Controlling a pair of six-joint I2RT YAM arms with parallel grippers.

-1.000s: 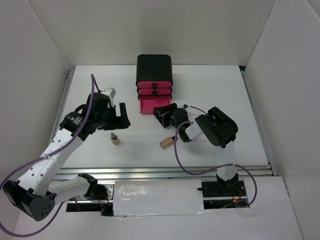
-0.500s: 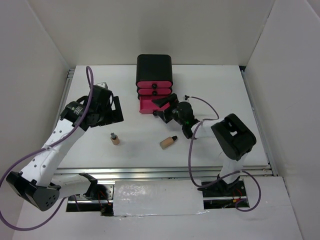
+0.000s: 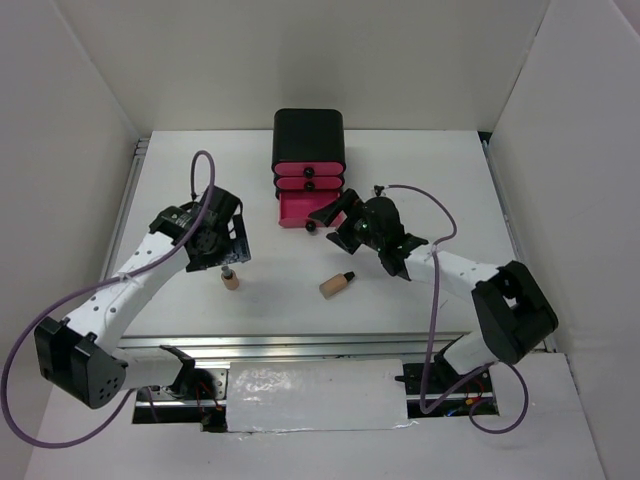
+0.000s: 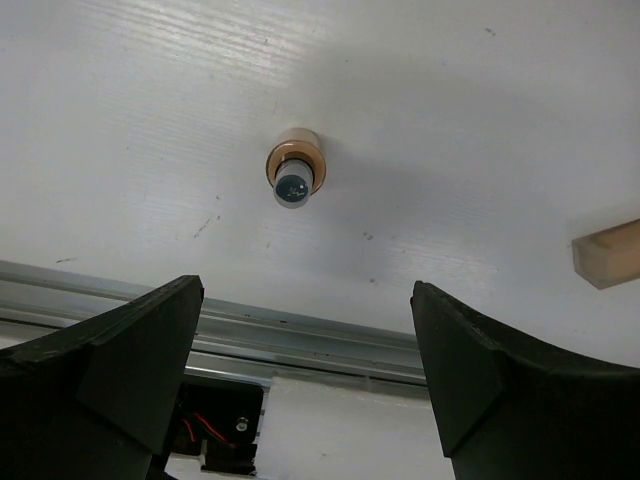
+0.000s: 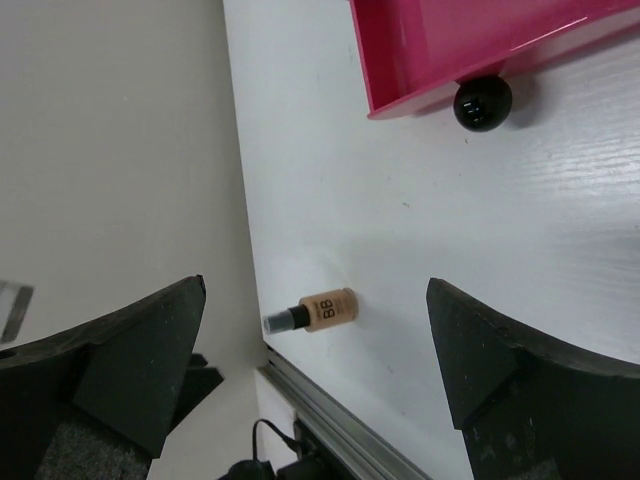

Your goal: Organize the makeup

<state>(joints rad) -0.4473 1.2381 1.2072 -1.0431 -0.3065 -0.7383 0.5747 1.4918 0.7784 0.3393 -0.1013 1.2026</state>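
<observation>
My left gripper comes down next with its fingers open around the upright bottle's cap (image 3: 230, 278) (image 4: 297, 151), which lies below it, and closes there because the cap points up.
Two beige black-capped bottles are on the white table. One stands upright (image 3: 230, 278) and shows from above in the left wrist view (image 4: 295, 178). The other lies on its side (image 3: 337, 284); its end shows at the right edge (image 4: 608, 253). My left gripper (image 3: 226, 247) (image 4: 305, 370) is open and empty, just behind and above the upright bottle. My right gripper (image 3: 327, 224) (image 5: 320, 370) is open and empty beside the open pink drawer (image 3: 297, 210). A bottle marked BB (image 5: 315, 310) shows beyond its fingers. Compacts and sachets are out of view.
The black box (image 3: 309, 135) with three pink drawers stands at the back middle. Its bottom drawer (image 5: 450, 45) is pulled out, black knob (image 5: 482, 103) facing forward. A metal rail (image 3: 330, 345) runs along the table's near edge. White walls enclose the sides.
My left gripper has swung down and slightly to the front, toward the upright bottle. My right arm has stretched out, its gripper rising to the open drawer's front corner. Both bottles stayed put.
</observation>
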